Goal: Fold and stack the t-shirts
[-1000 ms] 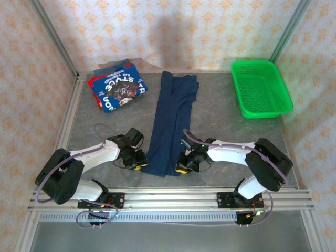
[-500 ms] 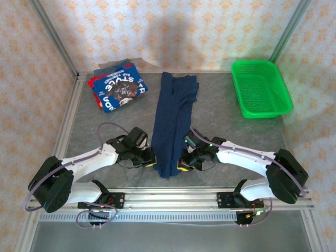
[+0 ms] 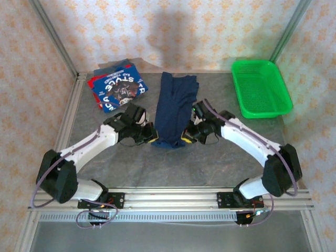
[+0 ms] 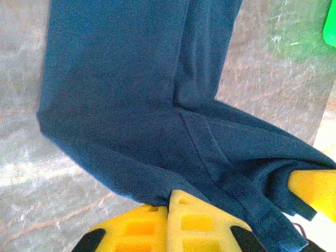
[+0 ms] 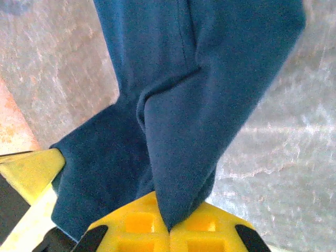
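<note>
The navy t-shirt's pinched corner goes outward in my right gripper next and is released on the t-shirt's far half [image 3: 187, 98]. The navy t-shirt still stretches long beyond its lifted near end.
A dark navy t-shirt [image 3: 173, 107] lies as a long strip in the middle of the table, its near end lifted and doubled back. My left gripper [image 3: 151, 137] is shut on the near left corner of that navy t-shirt [image 4: 136, 105], cloth pinched between its yellow fingers [image 4: 199, 220]. My right gripper [image 3: 185, 137] is shut on the near right corner of the navy t-shirt [image 5: 199, 94], a fold of it wedged between its yellow fingers [image 5: 131, 226]. Folded blue and red t-shirts [image 3: 118, 89] with white lettering are stacked at the back left.
A green mesh basket [image 3: 261, 88] stands at the back right. Metal rails run along the left side [image 3: 68, 121] and the near edge [image 3: 173, 199]. Bare grey tabletop [image 3: 173, 168] lies between the grippers and the near rail.
Both grippers have carried the shirt's near end away from the front edge toward the back, folding it over itself. The left gripper finished closing on the cloth.
</note>
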Robot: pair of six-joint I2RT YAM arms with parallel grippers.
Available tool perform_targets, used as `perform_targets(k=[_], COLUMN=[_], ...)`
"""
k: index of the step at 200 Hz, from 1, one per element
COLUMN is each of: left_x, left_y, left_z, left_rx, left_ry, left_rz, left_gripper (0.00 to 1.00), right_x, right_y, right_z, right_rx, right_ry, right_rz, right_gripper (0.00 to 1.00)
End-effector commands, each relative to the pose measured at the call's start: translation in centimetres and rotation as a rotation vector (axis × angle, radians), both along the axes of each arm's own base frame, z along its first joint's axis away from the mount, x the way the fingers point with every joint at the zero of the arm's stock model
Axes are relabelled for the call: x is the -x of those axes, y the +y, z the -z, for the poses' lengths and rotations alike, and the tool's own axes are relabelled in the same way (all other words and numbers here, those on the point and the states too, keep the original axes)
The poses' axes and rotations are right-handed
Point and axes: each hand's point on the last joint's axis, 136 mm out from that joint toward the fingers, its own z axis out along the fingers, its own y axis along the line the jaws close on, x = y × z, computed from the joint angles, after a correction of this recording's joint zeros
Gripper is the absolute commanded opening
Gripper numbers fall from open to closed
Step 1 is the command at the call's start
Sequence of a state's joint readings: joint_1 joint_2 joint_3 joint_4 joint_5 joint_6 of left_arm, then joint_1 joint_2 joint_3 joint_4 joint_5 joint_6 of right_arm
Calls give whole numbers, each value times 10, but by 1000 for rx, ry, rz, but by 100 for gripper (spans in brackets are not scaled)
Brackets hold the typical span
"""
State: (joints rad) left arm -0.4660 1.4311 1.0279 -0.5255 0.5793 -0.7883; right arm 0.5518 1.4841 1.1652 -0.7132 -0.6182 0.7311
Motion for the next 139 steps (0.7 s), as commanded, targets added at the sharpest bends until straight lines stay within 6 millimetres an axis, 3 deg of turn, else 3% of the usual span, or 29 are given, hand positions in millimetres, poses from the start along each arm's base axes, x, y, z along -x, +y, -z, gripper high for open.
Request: perform_targets(k=[1, 45, 88, 93, 139], left_x=[-28, -95, -145, -151, -188], left_y=[5, 15, 18, 18, 16], left_z=[-6, -16, -13, -1, 27], left_rx=[-22, -47, -91, -104, -124], left_ry=[-24, -61, -75, -52, -18], left_rz=[1, -29, -7, -1, 8], left_gripper=[0, 0, 0, 0, 0], right_x=[-24, -92, -140, -145, -182], right_y=[-10, -27, -42, -42, -43], right_z=[-7, -8, 5, 8, 30], right_rx=[32, 32, 34, 32, 29], right_ry=[-12, -23, -8, -5, 14], right_rz=[-35, 1, 27, 27, 39], right_gripper=[0, 0, 0, 0, 0])
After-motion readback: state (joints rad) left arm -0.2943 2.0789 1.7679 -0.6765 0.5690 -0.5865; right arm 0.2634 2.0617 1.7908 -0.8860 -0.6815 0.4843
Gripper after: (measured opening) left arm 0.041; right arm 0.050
